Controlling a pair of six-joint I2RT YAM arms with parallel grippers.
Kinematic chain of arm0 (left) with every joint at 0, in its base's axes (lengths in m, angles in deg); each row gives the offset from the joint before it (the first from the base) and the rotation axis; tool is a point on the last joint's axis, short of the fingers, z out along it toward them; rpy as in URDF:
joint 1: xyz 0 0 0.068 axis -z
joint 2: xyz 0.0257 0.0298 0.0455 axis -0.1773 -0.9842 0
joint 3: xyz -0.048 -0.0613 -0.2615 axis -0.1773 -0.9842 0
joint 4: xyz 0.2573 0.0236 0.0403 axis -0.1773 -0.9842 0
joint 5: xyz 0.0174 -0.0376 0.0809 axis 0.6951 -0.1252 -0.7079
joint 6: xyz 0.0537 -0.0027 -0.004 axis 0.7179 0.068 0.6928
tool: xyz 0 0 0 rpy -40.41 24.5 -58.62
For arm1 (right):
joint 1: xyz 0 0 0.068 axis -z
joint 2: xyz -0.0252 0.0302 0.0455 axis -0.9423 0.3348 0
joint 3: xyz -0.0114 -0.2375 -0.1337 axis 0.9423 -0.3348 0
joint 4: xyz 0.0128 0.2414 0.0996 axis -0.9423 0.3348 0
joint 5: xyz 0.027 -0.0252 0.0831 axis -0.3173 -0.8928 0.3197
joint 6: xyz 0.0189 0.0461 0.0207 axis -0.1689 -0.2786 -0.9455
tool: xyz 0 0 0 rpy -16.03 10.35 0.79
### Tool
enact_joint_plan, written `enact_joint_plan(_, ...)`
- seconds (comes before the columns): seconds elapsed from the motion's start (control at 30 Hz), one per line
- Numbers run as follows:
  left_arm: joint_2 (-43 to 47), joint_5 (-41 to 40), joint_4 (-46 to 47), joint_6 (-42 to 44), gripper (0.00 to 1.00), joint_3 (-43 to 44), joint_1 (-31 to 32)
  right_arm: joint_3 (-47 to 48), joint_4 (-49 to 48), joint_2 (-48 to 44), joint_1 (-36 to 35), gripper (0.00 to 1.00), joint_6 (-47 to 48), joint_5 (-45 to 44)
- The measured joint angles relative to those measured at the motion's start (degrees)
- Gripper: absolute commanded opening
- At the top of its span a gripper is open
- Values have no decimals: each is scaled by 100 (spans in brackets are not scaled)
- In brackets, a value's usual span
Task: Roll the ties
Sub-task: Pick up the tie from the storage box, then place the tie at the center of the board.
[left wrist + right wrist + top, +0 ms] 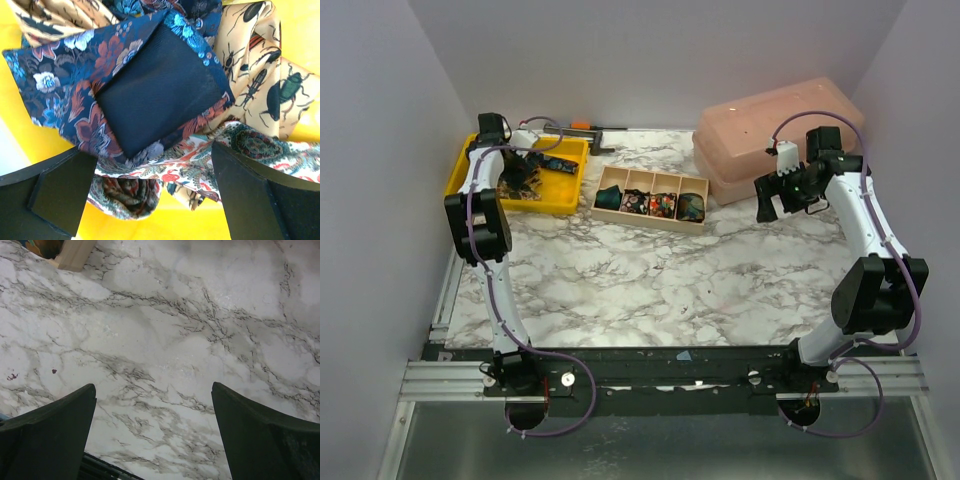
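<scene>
I will close my left gripper on the paisley tie next, at its fold beside the blue tie.
Unrolled ties lie heaped in the yellow tray at the back left. The left wrist view shows a dark blue floral tie on top, a tan beetle-print tie to its right and a white paisley flamingo tie beneath. My left gripper is open right over this heap, its fingers straddling the paisley tie; it also shows in the top view. Rolled ties fill the wooden divider box. My right gripper is open and empty above bare marble, at the right in the top view.
A pink lidded plastic bin stands at the back right behind my right arm. A black and orange tool lies behind the yellow tray. A corner of the wooden box shows in the right wrist view. White walls enclose the marble table.
</scene>
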Motion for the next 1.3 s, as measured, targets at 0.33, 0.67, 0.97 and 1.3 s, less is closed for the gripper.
enact_joint_plan(0.33, -260, 345, 13, 1187, 0, 297, -59, 304, 116, 22, 0, 100, 4, -195)
enact_joint_plan(0.67, -155, 785, -28, 1287, 0, 164, -129, 328, 232, 22, 0, 100, 2, -271)
enact_joint_plan(0.97, 2087, 1812, -269, 472, 0, -1331, -131, 332, 238, 22, 0, 100, 2, -168)
enact_joint_plan(1.3, 3309, 2223, -564, -205, 0, -1329, -116, 610, 240, 223, 0, 100, 4, 240)
